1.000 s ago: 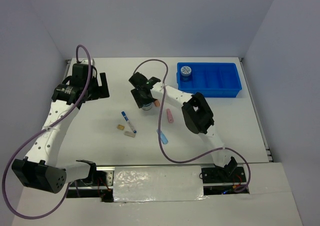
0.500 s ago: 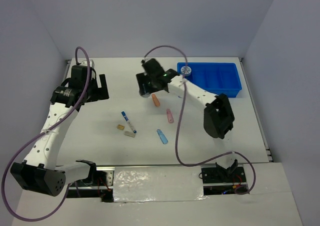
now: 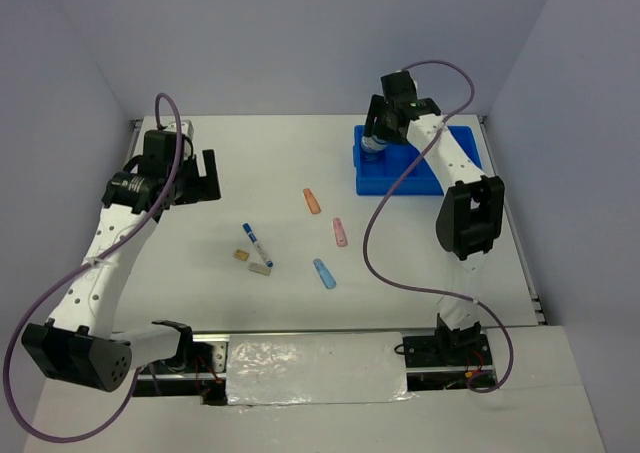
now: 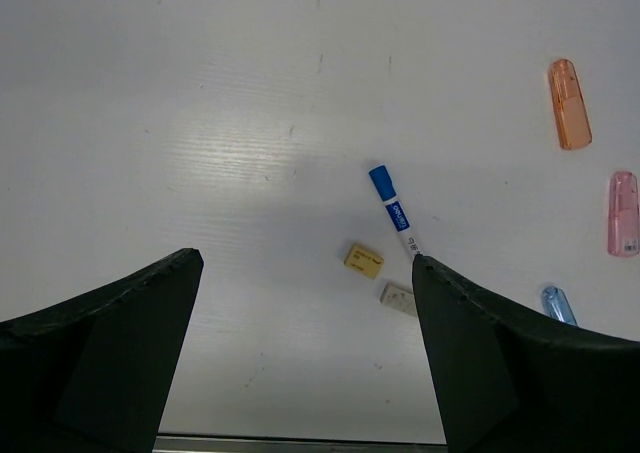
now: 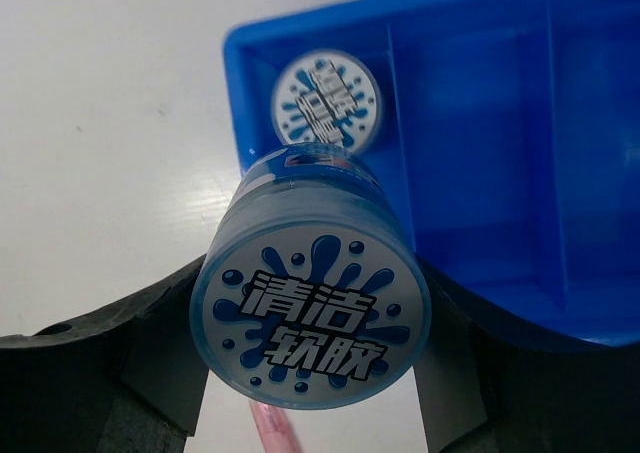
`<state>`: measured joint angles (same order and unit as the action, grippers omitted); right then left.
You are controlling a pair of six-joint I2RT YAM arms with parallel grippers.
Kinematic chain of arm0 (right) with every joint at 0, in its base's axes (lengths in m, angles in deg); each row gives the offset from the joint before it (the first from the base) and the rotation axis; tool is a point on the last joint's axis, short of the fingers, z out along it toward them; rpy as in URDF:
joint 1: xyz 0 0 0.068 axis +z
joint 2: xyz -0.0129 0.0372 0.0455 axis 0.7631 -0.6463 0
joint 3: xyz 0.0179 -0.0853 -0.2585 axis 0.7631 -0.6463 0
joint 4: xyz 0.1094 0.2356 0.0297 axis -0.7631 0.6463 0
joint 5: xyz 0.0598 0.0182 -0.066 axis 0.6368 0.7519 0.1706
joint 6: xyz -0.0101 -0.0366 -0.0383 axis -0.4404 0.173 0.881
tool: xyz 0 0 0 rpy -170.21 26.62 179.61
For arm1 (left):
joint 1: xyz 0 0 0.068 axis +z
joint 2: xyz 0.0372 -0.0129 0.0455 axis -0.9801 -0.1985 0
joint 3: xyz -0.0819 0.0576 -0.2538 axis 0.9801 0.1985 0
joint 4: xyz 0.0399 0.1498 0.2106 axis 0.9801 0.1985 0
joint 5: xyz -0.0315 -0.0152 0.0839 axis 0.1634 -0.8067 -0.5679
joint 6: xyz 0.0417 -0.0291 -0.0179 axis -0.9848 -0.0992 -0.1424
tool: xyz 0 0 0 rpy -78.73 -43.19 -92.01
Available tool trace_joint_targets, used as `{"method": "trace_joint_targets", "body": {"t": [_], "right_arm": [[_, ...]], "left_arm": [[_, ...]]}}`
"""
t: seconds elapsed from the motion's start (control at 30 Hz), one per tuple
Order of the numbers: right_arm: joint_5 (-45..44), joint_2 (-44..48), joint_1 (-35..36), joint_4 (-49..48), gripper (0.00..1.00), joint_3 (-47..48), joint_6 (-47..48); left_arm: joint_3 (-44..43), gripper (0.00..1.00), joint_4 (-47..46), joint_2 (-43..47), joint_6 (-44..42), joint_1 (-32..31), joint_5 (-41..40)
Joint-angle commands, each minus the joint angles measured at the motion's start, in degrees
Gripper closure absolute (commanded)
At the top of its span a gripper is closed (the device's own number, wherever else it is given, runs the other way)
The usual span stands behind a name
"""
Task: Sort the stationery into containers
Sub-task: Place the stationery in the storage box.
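Observation:
My right gripper should next lower the round blue-white jar (image 5: 312, 318) into the tray section's free near part below, beside the second jar, and release it.
My right gripper (image 5: 312, 368) is shut on a round blue-white jar (image 5: 312, 318) and holds it above the near-left corner of the blue tray (image 5: 480, 123). A second jar (image 5: 326, 101) lies in the tray's left compartment. In the top view the right gripper (image 3: 380, 133) hangs over the tray's (image 3: 380, 179) left end. On the table lie the orange bar (image 3: 313, 201), pink bar (image 3: 340, 232), light-blue bar (image 3: 324, 273), marker (image 3: 256, 244), tan block (image 3: 241, 256) and beige bar (image 3: 260, 268). My left gripper (image 3: 205, 175) is open and empty, left of them.
The left wrist view shows the marker (image 4: 393, 210), tan block (image 4: 363, 260) and beige bar (image 4: 398, 297) between my open left fingers, with the orange bar (image 4: 569, 104) and pink bar (image 4: 622, 213) at the right. The right arm's purple cable hangs over the table's right half.
My right arm lifted the jar from the middle of the table and carried it right and back to the tray's left end. The left arm has not moved.

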<state>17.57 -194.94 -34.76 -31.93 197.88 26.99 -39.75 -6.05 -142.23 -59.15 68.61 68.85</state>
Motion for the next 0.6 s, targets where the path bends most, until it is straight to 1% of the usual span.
{"method": "trace_joint_targets", "body": {"t": [0.0,0.17,0.3,0.47,0.57], "right_arm": [[3.4,0.1,0.7,-0.6,0.55,-1.2,0.9],[4.0,-1.7,0.6,-0.7,0.52,-1.8,1.6],[2.6,-3.1,0.4,-0.1,0.44,-2.0,1.8],[1.0,-3.0,0.1,-0.2,0.42,-3.4,2.1],[0.9,-2.9,-0.1,-0.3,0.39,-3.7,2.6]], "left_arm": [[-2.2,0.01,-0.5,-0.7,-0.8,0.3,1.1],[-1.3,0.01,-1.1,-1.4,-0.5,0.3,1.7],[-0.7,0.01,-1.4,-1.8,-0.5,0.3,1.9],[-0.1,0.01,-1.8,-2.0,-0.6,0.3,1.4],[0.2,0.01,-2.1,-2.1,-0.6,0.3,1.6]]}}
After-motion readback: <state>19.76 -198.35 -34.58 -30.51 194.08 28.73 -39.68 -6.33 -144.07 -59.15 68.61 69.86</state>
